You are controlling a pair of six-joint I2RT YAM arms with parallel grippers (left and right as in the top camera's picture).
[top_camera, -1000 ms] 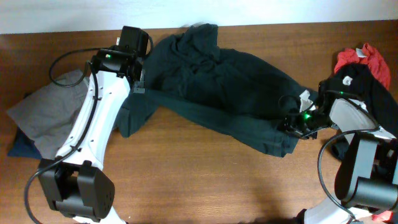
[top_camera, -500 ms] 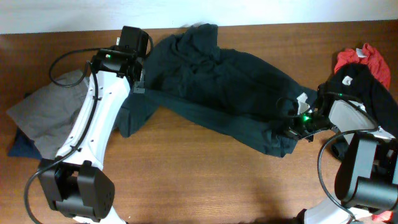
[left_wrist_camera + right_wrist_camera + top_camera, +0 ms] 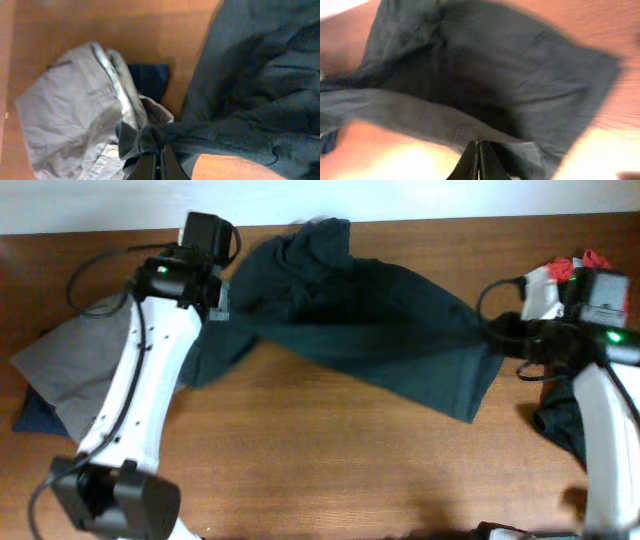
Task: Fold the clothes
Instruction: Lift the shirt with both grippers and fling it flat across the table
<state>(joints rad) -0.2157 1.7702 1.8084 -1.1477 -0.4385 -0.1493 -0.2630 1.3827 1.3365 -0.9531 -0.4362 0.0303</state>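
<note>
I should next lift the bunched corner in my left gripper up and outward to the table's far edge and release it, so the folded shirt spreads out.
The clothes in play are one large, very dark green-black T-shirt (image 3: 350,320), stretched taut across the back of the table between both arms. My left gripper (image 3: 222,308) is shut on a bunched corner of it at the left end; in the left wrist view its fingers (image 3: 159,152) pinch a wad of the dark shirt (image 3: 250,85). At the right end my right gripper (image 3: 492,335) is shut on the shirt's edge, and in the right wrist view (image 3: 479,146) the dark cloth (image 3: 510,85) hangs blurred beyond the tips. No lettering shows.
A crumpled grey garment (image 3: 70,365) lies at the left edge over a navy one (image 3: 30,418), and both show in the left wrist view as grey (image 3: 65,125) and navy (image 3: 150,80). A red garment (image 3: 582,264) and a black one (image 3: 558,425) sit at the right edge. Bare wood table (image 3: 330,460) fills the front.
My right gripper closed on the shirt's right edge, then rose and pulled it right, stretching the shirt out. The left arm shifted slightly, still gripping its corner.
</note>
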